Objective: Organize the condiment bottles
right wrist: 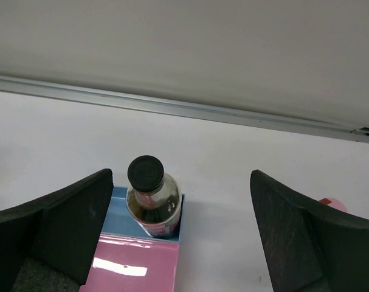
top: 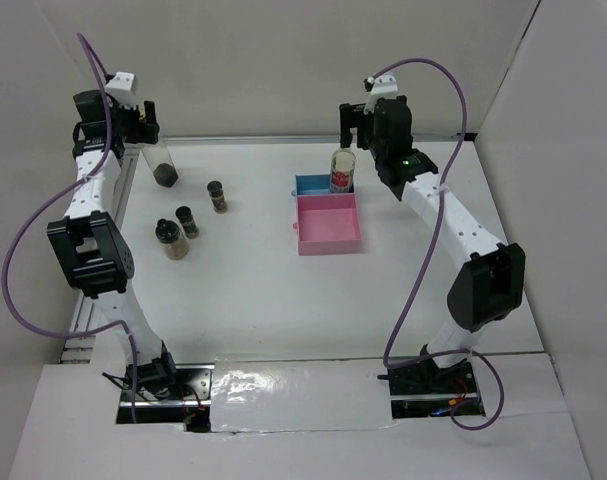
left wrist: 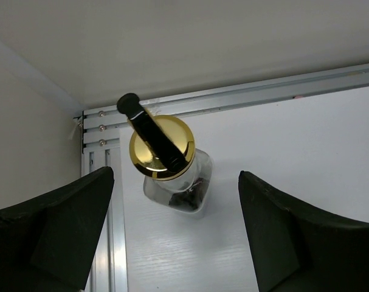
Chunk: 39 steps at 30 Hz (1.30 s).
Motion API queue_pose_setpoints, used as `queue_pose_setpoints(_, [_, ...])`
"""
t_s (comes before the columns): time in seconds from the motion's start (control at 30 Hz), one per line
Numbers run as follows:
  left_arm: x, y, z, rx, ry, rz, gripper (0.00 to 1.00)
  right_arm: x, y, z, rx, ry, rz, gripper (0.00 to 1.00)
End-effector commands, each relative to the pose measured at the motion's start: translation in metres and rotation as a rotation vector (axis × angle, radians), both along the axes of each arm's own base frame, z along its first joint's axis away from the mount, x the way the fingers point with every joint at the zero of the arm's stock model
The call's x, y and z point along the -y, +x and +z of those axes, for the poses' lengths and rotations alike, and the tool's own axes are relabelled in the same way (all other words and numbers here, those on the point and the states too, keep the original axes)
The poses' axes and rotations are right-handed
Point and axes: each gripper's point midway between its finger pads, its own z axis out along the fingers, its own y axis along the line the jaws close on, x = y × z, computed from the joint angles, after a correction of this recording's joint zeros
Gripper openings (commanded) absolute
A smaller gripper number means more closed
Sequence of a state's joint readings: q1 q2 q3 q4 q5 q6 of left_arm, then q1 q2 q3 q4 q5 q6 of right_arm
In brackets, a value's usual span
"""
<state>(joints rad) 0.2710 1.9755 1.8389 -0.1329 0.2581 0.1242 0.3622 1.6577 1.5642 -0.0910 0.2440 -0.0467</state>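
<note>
My left gripper will next ease outward and slightly down around the clear neck (left wrist: 188, 171) below the gold collar and close, as the collar is just ahead of my open fingers.
A tall clear bottle with a gold collar and black pourer (left wrist: 163, 149) stands at the table's back left corner, dark contents at its base (top: 165, 175). My left gripper (top: 143, 122) (left wrist: 175, 176) hovers above it, open and empty, with the bottle top just ahead of the jaws. A black-capped, red-labelled bottle (top: 343, 170) (right wrist: 151, 198) stands in the right end of the blue tray (top: 311, 185). My right gripper (top: 368, 120) (right wrist: 181, 176) is open and empty above it. Three dark-lidded spice jars (top: 217, 195) (top: 187, 220) (top: 171, 238) stand left of centre. A pink bit (right wrist: 334, 204) peeks past my right finger.
An open pink tray (top: 328, 222) lies against the blue tray's near side (right wrist: 132, 267). White walls enclose the table, with an aluminium rail (left wrist: 233, 97) along the back edge and the left side (left wrist: 102, 201).
</note>
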Motion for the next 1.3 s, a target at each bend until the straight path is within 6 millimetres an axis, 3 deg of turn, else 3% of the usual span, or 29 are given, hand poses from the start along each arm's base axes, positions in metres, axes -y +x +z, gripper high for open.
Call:
queue_pose_setpoints(0.0, [0.011, 0.013, 0.027, 0.107, 0.039, -0.109, 0.96, -0.005, -0.003, 0.026, 0.052, 0.001, -0.011, 1.00])
queue_pose_setpoints(0.27, [0.002, 0.025, 0.013, 0.086, -0.009, -0.098, 0.84, -0.007, -0.006, 0.032, 0.051, -0.021, -0.040, 1.00])
queue_pose_setpoints(0.63, [0.002, 0.030, 0.008, 0.086, -0.005, -0.115, 0.33, -0.015, -0.001, 0.033, 0.052, -0.042, -0.036, 1.00])
queue_pose_setpoints(0.67, [0.002, 0.031, 0.013, 0.096, -0.001, -0.120, 0.22, -0.016, -0.001, 0.032, 0.050, -0.047, -0.037, 1.00])
queue_pose_setpoints(0.77, [0.007, 0.031, 0.026, 0.115, -0.008, -0.142, 0.00, -0.016, -0.004, 0.030, 0.044, -0.058, -0.045, 1.00])
queue_pose_setpoints(0.83, [0.013, 0.029, 0.036, 0.121, -0.028, -0.164, 0.00, -0.012, -0.006, 0.029, 0.044, -0.061, -0.062, 1.00])
queue_pose_setpoints(0.9, [0.032, 0.027, 0.064, 0.170, -0.015, -0.215, 0.00, -0.004, -0.007, 0.031, 0.055, -0.038, -0.108, 1.00])
queue_pose_setpoints(1.0, [0.054, 0.023, 0.088, 0.218, 0.019, -0.253, 0.00, 0.011, -0.008, 0.027, 0.050, -0.009, -0.188, 1.00])
queue_pose_setpoints(1.07, [0.085, 0.015, 0.118, 0.267, 0.031, -0.301, 0.00, 0.027, -0.009, 0.032, 0.055, 0.061, -0.250, 1.00])
queue_pose_setpoints(1.1, [0.097, 0.014, 0.122, 0.272, 0.026, -0.322, 0.00, 0.034, -0.008, 0.035, 0.058, 0.086, -0.266, 1.00])
queue_pose_setpoints(1.13, [0.120, 0.009, 0.139, 0.299, 0.023, -0.362, 0.00, 0.040, -0.008, 0.038, 0.061, 0.133, -0.276, 1.00])
queue_pose_setpoints(1.27, [0.182, -0.012, 0.169, 0.324, -0.014, -0.477, 0.00, 0.075, -0.018, 0.064, 0.112, 0.220, -0.319, 0.99])
